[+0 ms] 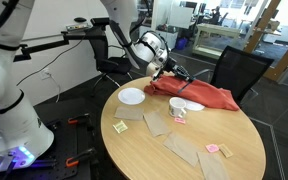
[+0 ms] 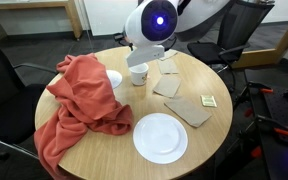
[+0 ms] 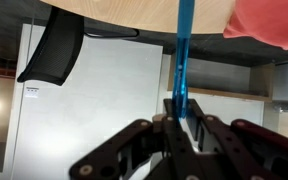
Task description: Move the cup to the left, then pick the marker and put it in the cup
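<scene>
Next, the gripper comes down toward the cup's opening and releases the marker, since the white cup stands upright, lower than the marker in my fingers.
In the wrist view my gripper is shut on the marker, a thin blue-green stick that points away from the jaws toward the table edge. In an exterior view my gripper hangs above the far side of the round table, over the red cloth and a little beyond the cup. The cup, a small white mug, stands upright next to the cloth and also shows in an exterior view. There the arm's white wrist hides the jaws.
A flat white plate lies on the wooden table. Brown paper sheets, small yellow cards and two pink cards are scattered about. A second white item touches the cloth. Office chairs ring the table.
</scene>
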